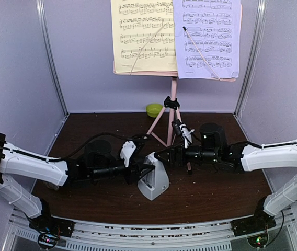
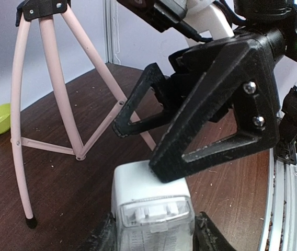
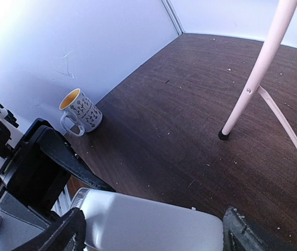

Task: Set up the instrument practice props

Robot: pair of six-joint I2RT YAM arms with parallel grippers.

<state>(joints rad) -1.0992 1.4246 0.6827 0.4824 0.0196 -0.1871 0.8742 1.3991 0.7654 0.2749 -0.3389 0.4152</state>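
I need to move my left gripper left in the top view and down next, and let go of the clear cover on the tabletop beside the metronome, because that spot is bare.
The pale-grey metronome stands on the table between both arms. My left gripper is shut on its clear-covered front, with a finger pressed on each side. My right gripper is open and straddles the metronome's plain grey back. One of its fingertips rests on the metronome's top. Behind stands the pink tripod music stand. A yellow sheet and a lavender sheet sit side by side on its desk. Its legs show in both wrist views.
A lime-green bowl sits at the back by the stand's feet. A white mug with an orange inside stands against the left wall. One capped stand foot is planted just behind the metronome. Pale walls close the table on three sides.
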